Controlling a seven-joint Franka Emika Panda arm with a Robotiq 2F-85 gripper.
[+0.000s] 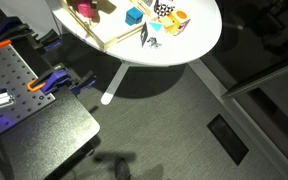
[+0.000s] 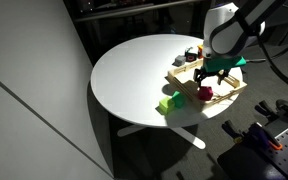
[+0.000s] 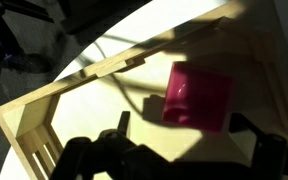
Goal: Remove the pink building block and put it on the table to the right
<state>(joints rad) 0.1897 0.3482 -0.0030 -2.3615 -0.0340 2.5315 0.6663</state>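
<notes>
I should next lower my gripper onto the pink building block [image 2: 204,93] [image 3: 197,95] inside the wooden tray and close on its opposite sides, because my open fingers are already on both sides of it.
The pink building block [image 3: 197,95] lies inside a shallow wooden tray [image 3: 44,110] on the round white table [image 2: 134,75]. It shows in both exterior views [image 2: 205,93] [image 1: 85,9]. My gripper [image 3: 182,135] is open and hangs just above the tray, with one dark finger on each side of the block and not touching it. In an exterior view the gripper [image 2: 216,70] is directly over the tray [image 2: 224,90]. In the exterior view from above, the gripper is out of frame.
A blue cube [image 1: 135,15] sits inside the tray, and an orange-yellow toy [image 1: 169,18] sits on the table beside the tray [image 1: 114,35]. A greenish block [image 2: 169,102] lies by the tray's corner. A black perforated workbench [image 1: 14,70] with orange clamps stands beside the table.
</notes>
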